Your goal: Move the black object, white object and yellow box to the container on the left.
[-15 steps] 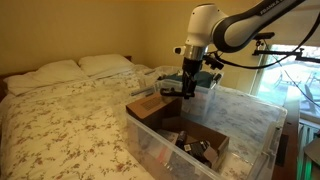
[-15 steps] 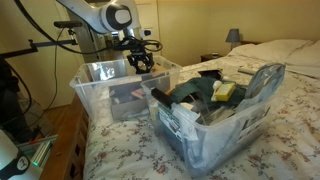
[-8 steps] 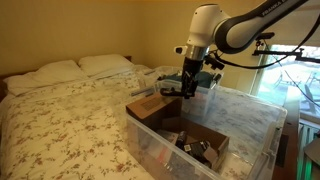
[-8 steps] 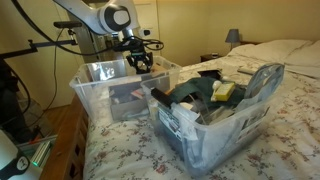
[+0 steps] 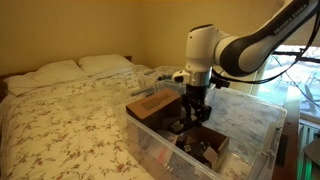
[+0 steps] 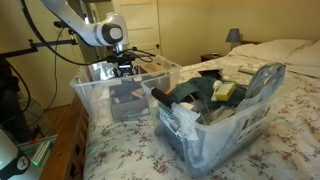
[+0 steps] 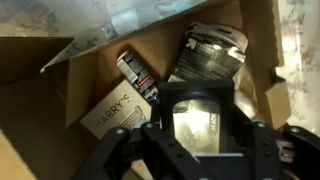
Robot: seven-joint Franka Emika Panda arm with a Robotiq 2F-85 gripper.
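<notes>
My gripper holds the black object just above the open cardboard box with its spread flaps, so it needs to lower the object onto the things inside the box and let it go.
In the wrist view my gripper [image 7: 196,142] is shut on the black object [image 7: 195,112], a flat black-framed pack with a glossy window. It hangs just over an open cardboard box [image 7: 95,65]. In both exterior views the gripper [image 5: 189,118] [image 6: 125,72] reaches down into the clear container [image 6: 98,92] on the left. The yellow box [image 6: 224,90] lies among clutter in the nearer clear bin [image 6: 205,135]. The white object lies beside the yellow box.
Inside the cardboard box lie another black pack [image 7: 212,52] and a pale printed carton [image 7: 115,112]. A second brown box [image 5: 150,103] sits at the container's far end. The flowered bed [image 5: 70,125] spreads beside the bins, with pillows [image 5: 75,68] at its head.
The arm has come down from above the container's rim into the container, carrying the black object with it. The jaws have stayed shut.
</notes>
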